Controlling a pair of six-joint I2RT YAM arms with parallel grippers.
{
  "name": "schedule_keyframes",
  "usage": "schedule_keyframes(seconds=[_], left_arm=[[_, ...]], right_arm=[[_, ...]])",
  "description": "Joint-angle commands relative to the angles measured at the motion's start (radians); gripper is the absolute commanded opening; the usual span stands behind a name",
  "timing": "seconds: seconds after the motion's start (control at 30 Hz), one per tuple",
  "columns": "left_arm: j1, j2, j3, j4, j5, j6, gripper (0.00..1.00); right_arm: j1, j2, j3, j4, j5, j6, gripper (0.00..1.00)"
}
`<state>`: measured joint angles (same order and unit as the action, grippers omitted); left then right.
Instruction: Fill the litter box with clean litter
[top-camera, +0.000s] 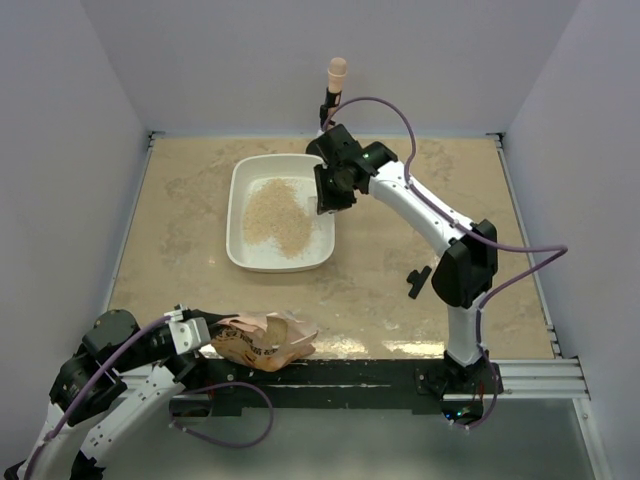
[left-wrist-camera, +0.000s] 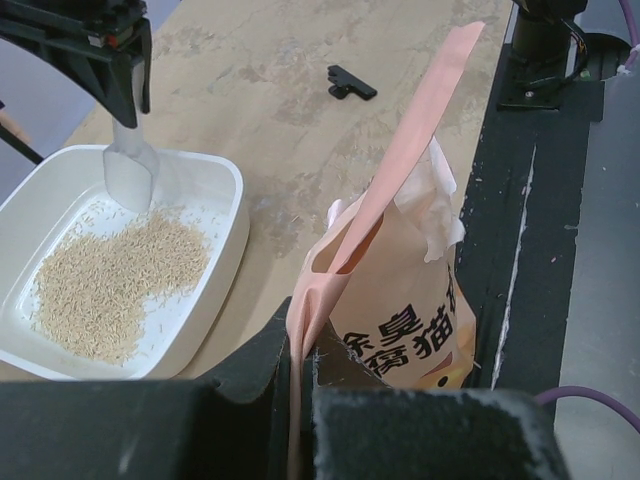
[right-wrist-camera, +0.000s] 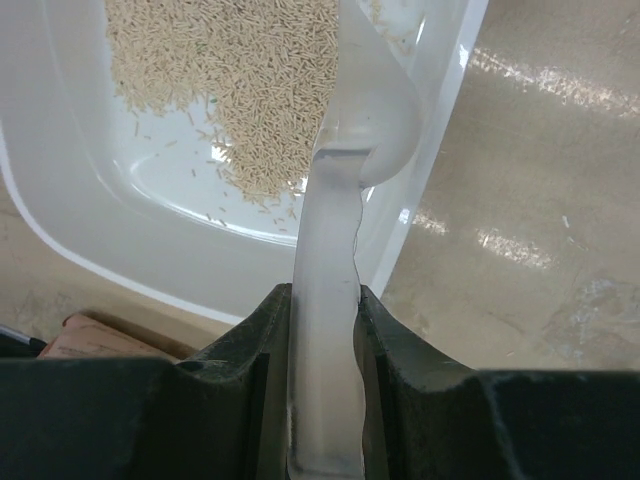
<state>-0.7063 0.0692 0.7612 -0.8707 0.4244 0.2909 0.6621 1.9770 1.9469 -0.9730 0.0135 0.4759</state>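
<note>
The right gripper lifts the empty scoop (left-wrist-camera: 132, 180) past the box's rim next, then lowers it to the table (left-wrist-camera: 252, 112) beside the box.
The white litter box (top-camera: 240, 262) stands at the table's middle back, with a loose pile of beige clean litter (top-camera: 277, 218) inside. It also shows in the left wrist view (left-wrist-camera: 222, 210) and the right wrist view (right-wrist-camera: 60, 190). My right gripper (top-camera: 330, 205) is shut on the handle of a translucent plastic scoop (right-wrist-camera: 335, 260), held over the box's right rim; the scoop (left-wrist-camera: 132, 180) hangs just above the litter (left-wrist-camera: 110, 285). My left gripper (top-camera: 205, 335) is shut on the top edge of the orange-pink litter bag (left-wrist-camera: 400, 290) at the table's near edge.
A small black clip (top-camera: 418, 281) lies on the table right of the box, also in the left wrist view (left-wrist-camera: 350, 84). A peg with a tan tip (top-camera: 336, 72) stands at the back wall. A black rail (top-camera: 400, 372) runs along the near edge.
</note>
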Motion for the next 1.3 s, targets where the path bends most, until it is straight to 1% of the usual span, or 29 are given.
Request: schedule_keyframes(seconds=[0.0, 0.03, 0.1, 0.17, 0.2, 0.23, 0.27, 0.3, 0.33, 0.37, 0.4, 0.43, 0.47, 0.5, 0.57, 0.6, 0.67, 0.7, 0.8, 0.87, 0.9, 1.03, 1.1, 1.13, 1.2, 1.23, 1.27], left_arm=[[0.002, -0.008, 0.058, 0.282, 0.053, 0.005, 0.00], [0.004, -0.009, 0.056, 0.285, 0.048, -0.002, 0.00], [0.002, -0.012, 0.049, 0.292, 0.037, -0.009, 0.00], [0.004, -0.013, 0.044, 0.302, 0.037, -0.016, 0.00], [0.002, -0.011, 0.044, 0.302, 0.034, -0.016, 0.00], [0.002, 0.000, 0.044, 0.299, 0.034, -0.016, 0.00], [0.002, 0.006, 0.047, 0.292, 0.034, -0.016, 0.00], [0.002, 0.012, 0.055, 0.288, 0.031, -0.022, 0.00], [0.002, 0.018, 0.055, 0.286, 0.033, -0.027, 0.00], [0.002, 0.020, 0.056, 0.288, 0.033, -0.032, 0.00], [0.002, 0.021, 0.062, 0.288, 0.025, -0.033, 0.00], [0.002, 0.024, 0.063, 0.288, 0.017, -0.033, 0.00], [0.002, 0.029, 0.066, 0.288, 0.013, -0.033, 0.00], [0.002, 0.032, 0.070, 0.288, 0.002, -0.036, 0.00], [0.002, 0.052, 0.076, 0.300, -0.009, -0.052, 0.00], [0.004, 0.058, 0.081, 0.306, -0.015, -0.056, 0.00], [0.002, 0.087, 0.085, 0.318, -0.029, -0.085, 0.00], [0.002, 0.099, 0.096, 0.317, -0.039, -0.091, 0.00], [0.004, 0.141, 0.116, 0.317, -0.084, -0.127, 0.00], [0.002, 0.176, 0.127, 0.312, -0.099, -0.157, 0.00], [0.004, 0.187, 0.136, 0.311, -0.111, -0.170, 0.00], [0.002, 0.253, 0.168, 0.282, -0.119, -0.182, 0.00], [0.002, 0.261, 0.174, 0.280, -0.116, -0.173, 0.00], [0.001, 0.258, 0.174, 0.286, -0.113, -0.161, 0.00], [0.002, 0.251, 0.171, 0.298, -0.116, -0.150, 0.01], [0.002, 0.245, 0.171, 0.305, -0.115, -0.148, 0.00], [0.002, 0.242, 0.173, 0.309, -0.115, -0.148, 0.00]], right_arm=[[0.007, -0.064, 0.156, -0.072, 0.058, -0.028, 0.00], [0.005, -0.099, 0.176, -0.066, 0.081, -0.023, 0.00], [-0.001, -0.144, 0.162, -0.043, 0.130, -0.002, 0.00], [-0.027, -0.232, 0.062, 0.000, 0.187, 0.018, 0.00], [-0.041, -0.269, 0.009, 0.066, 0.198, 0.045, 0.00], [-0.073, -0.306, -0.108, 0.106, 0.204, 0.058, 0.00], [-0.091, -0.381, -0.173, 0.149, 0.207, 0.070, 0.00], [-0.110, -0.415, -0.234, 0.231, 0.209, 0.104, 0.00], [-0.143, -0.446, -0.353, 0.272, 0.209, 0.119, 0.00], [-0.156, -0.483, -0.412, 0.313, 0.216, 0.131, 0.00], [-0.166, -0.533, -0.466, 0.392, 0.220, 0.150, 0.00], [-0.186, -0.555, -0.562, 0.430, 0.217, 0.159, 0.00], [-0.196, -0.567, -0.606, 0.466, 0.201, 0.164, 0.00], [-0.203, -0.572, -0.678, 0.532, 0.186, 0.174, 0.00], [-0.226, -0.573, -0.744, 0.597, 0.139, 0.188, 0.00], [-0.229, -0.583, -0.810, 0.672, 0.135, 0.205, 0.00], [-0.236, -0.590, -0.873, 0.749, 0.138, 0.219, 0.00], [-0.242, -0.587, -0.922, 0.813, 0.122, 0.233, 0.00], [-0.269, -0.549, -0.974, 0.904, 0.091, 0.244, 0.00], [-0.285, -0.495, -0.988, 0.944, 0.046, 0.245, 0.00], [-0.286, -0.475, -1.000, 0.994, 0.028, 0.248, 0.00], [-0.295, -0.367, -1.005, 1.050, -0.044, 0.271, 0.00], [-0.297, -0.308, -1.002, 1.059, -0.053, 0.283, 0.00], [-0.295, -0.293, -1.003, 1.063, -0.056, 0.288, 0.12], [-0.297, -0.262, -1.002, 1.074, -0.067, 0.288, 0.23], [-0.295, -0.259, -1.000, 1.073, -0.069, 0.287, 0.34], [-0.297, -0.257, -1.000, 1.071, -0.067, 0.286, 0.39]])
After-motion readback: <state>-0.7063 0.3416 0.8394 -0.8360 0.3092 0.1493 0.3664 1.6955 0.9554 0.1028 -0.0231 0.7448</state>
